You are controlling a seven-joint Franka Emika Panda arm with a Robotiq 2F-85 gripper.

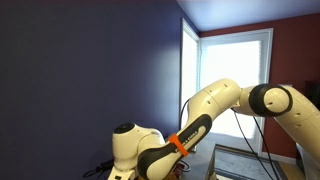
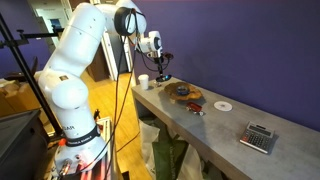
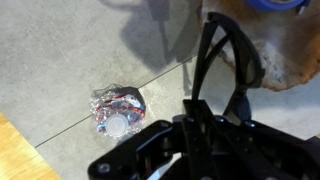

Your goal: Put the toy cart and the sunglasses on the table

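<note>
The robot's gripper will next lower the sunglasses with a slight turn to the bare tabletop [image 3: 166,88] beside the crumpled wrapper below, clear of the brown plate, and release them.
My gripper [image 2: 160,63] hangs above the far end of the grey table [image 2: 228,124], shut on the black sunglasses [image 2: 163,73]. In the wrist view the gripper [image 3: 196,102] comes in from the bottom, and the sunglasses' thin dark frame [image 3: 222,55] reaches out from its fingers over the table [image 3: 60,50]. A brown plate [image 2: 184,93] lies just beyond, with a blue thing [image 3: 288,5] on it. The blue thing is a roll of tape; the red toy cart is beside the plate.
On the table are a white cup [image 2: 143,80], a crumpled wrapper with a white cap [image 3: 118,108], a white disc [image 2: 222,104] and a calculator [image 2: 260,137]. The table's edge and wooden floor [image 3: 15,152] show at the lower left of the wrist view.
</note>
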